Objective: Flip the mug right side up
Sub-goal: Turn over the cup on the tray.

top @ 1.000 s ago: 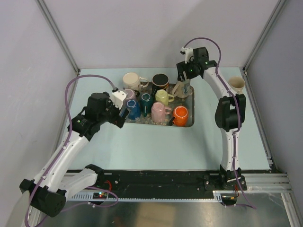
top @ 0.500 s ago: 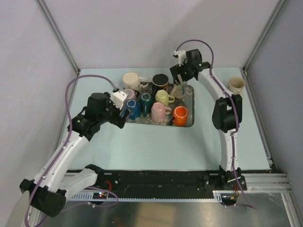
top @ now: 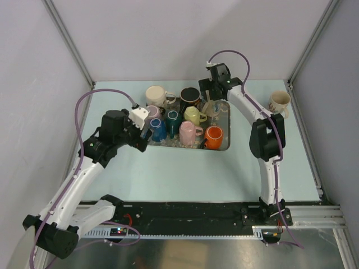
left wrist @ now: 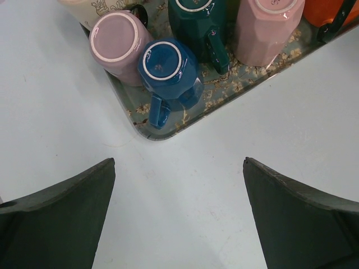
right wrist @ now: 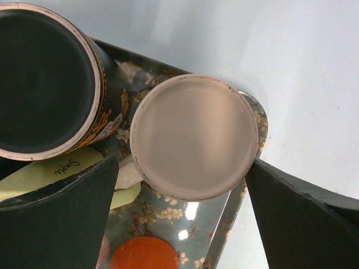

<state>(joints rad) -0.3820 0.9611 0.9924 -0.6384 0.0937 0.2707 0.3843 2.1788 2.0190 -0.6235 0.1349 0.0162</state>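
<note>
The right gripper moves down and back next, toward the tray's open side edge, to grip the beige mug's handle (top: 206, 106) (right wrist: 128, 173), below it near the yellow mug.
An upside-down beige mug (right wrist: 193, 137) stands in the back right corner of the flowered tray (right wrist: 224, 224), its flat base facing up. My right gripper (right wrist: 182, 162) hangs open just above it, one finger on each side of the base, touching nothing. From above, the same mug (top: 216, 107) sits under the right gripper (top: 210, 102). My left gripper (left wrist: 179, 165) is open over bare table, just off the tray's front left corner (left wrist: 147, 133). Nothing is between its fingers.
The tray (top: 224, 147) also holds an upside-down pink mug (left wrist: 116, 45), blue mug (left wrist: 168, 70), dark green mug (left wrist: 202, 22), a black mug (right wrist: 45, 78) and an orange one (right wrist: 140, 255). An upright cream mug (top: 279, 101) stands on the table at right.
My right arm has moved slightly left over the tray's back right corner, and its jaws have stayed wide open. The left arm has hardly moved.
</note>
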